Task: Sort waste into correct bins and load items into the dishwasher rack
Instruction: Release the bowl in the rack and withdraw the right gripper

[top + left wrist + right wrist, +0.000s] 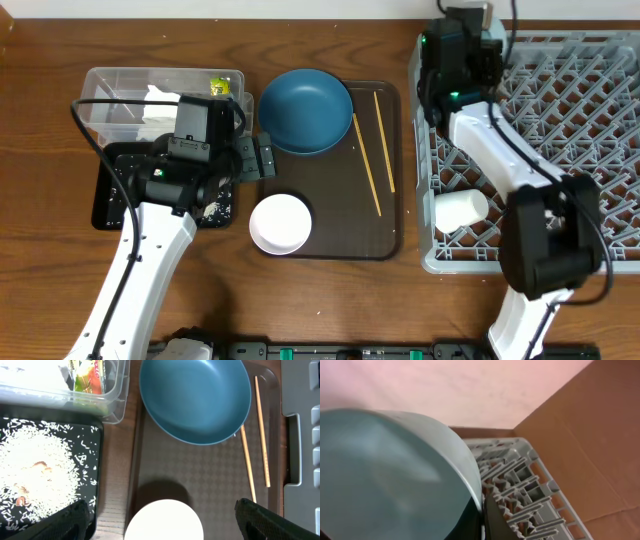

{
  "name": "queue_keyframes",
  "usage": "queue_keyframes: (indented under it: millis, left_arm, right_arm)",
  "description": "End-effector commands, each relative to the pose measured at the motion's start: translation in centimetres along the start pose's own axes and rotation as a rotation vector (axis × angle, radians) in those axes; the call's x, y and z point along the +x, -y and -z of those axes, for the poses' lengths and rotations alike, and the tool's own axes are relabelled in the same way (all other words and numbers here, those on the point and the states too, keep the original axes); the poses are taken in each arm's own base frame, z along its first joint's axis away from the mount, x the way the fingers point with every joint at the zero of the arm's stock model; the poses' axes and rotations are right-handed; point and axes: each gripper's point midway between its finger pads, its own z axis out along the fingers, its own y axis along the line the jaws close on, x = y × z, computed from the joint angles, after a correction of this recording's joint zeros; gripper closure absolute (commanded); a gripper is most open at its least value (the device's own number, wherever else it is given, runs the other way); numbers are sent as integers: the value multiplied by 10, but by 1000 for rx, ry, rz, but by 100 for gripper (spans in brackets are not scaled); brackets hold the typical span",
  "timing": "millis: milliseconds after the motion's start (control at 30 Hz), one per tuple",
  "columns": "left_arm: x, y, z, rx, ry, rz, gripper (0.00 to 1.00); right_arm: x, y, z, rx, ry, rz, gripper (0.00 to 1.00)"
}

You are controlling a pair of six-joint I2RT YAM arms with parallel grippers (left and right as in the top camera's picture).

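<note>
My right gripper should next lower the small pale blue bowl into the rack's far corner by the serving tray and let go of the bowl's rim, as the bowl hangs above the rack's wires.
My left gripper is open and empty, hovering over the left edge of the brown serving tray; in the overhead view it is beside the black tray. The large dark blue bowl and two chopsticks lie on that serving tray. My right gripper is shut on the rim of the small pale blue bowl, held above the far left corner of the grey dishwasher rack. A white cup lies in the rack. The clear tub holds tissue and the snack wrapper. Rice crumbs lie in the black tray.
The dark brown serving tray sits between the bins and the rack. The right arm stretches over the rack's left side. Bare wooden table lies in front.
</note>
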Motion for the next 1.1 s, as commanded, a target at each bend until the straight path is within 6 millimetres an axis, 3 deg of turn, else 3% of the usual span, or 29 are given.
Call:
queue_keyframes:
  millis: [0, 133, 300, 367, 467, 600, 833, 967, 1067]
  left_arm:
    - [-6, 0, 4, -3, 16, 2, 5]
    - [-6, 0, 4, -2, 17, 2, 5]
    - [-6, 0, 4, -2, 17, 2, 5]
    - [-6, 0, 4, -2, 17, 2, 5]
    - [-6, 0, 4, -2, 17, 2, 4]
    - [-6, 0, 4, -2, 17, 2, 4]
    - [-6, 0, 4, -2, 17, 2, 4]
    - [-6, 0, 4, -3, 16, 2, 4]
    - [-6, 0, 4, -3, 16, 2, 4]
  right_arm:
    - [12, -8, -8, 23, -23, 82, 99]
    - [24, -18, -9, 14, -45, 125, 99]
    - [29, -23, 3, 26, -59, 184, 97]
    - [31, -27, 12, 29, -63, 222, 86]
    - [39, -38, 26, -1, -77, 304, 52]
    - [47, -48, 40, -30, -87, 382, 40]
    - [34, -41, 52, -40, -64, 364, 27]
    - [17, -24, 62, -60, -44, 284, 25]
    - [5, -16, 77, -171, -36, 213, 25]
